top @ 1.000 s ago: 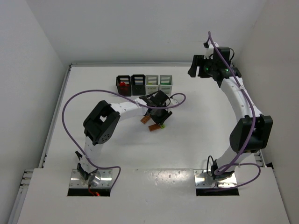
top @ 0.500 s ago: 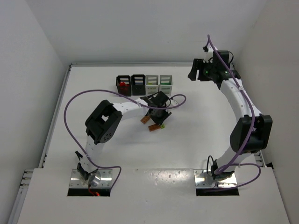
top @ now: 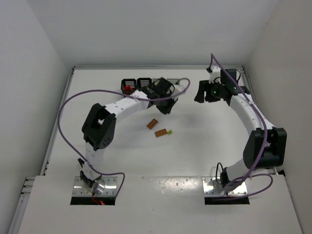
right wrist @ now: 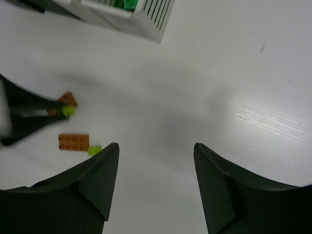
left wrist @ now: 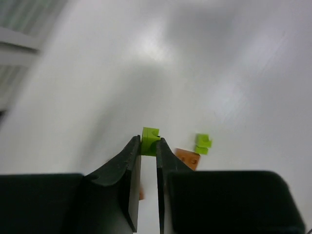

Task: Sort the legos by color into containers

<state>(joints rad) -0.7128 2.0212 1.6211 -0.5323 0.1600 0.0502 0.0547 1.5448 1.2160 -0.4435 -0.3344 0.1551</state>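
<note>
The left gripper lifts outward over the light bin (top: 158, 82) (left wrist: 7, 78) beside the second black bin next, then lowers there, since the end light bin holds green legos.
My left gripper (left wrist: 148, 146) is shut on a small yellow-green lego (left wrist: 150, 140) and holds it above the table. In the top view the left gripper (top: 165, 107) is just in front of the row of bins. A black bin (top: 128, 87) with red legos and a second black bin (top: 144, 84) show. The two light bins are mostly hidden behind my left arm. On the table lie two orange legos (top: 152, 124) (top: 160, 132) and a yellow-green lego (top: 170, 131). My right gripper (right wrist: 156, 146) is open and empty, above bare table to the right of the bins (top: 201, 92).
The right wrist view shows a white slatted bin (right wrist: 148, 17) with green legos inside at its top edge. Both arms' purple cables loop over the table. White walls close in the table at the back and sides.
My left gripper has risen from the lego pile and moved back toward the bins with the yellow-green lego. My right gripper has moved forward and left, lower toward the table.
</note>
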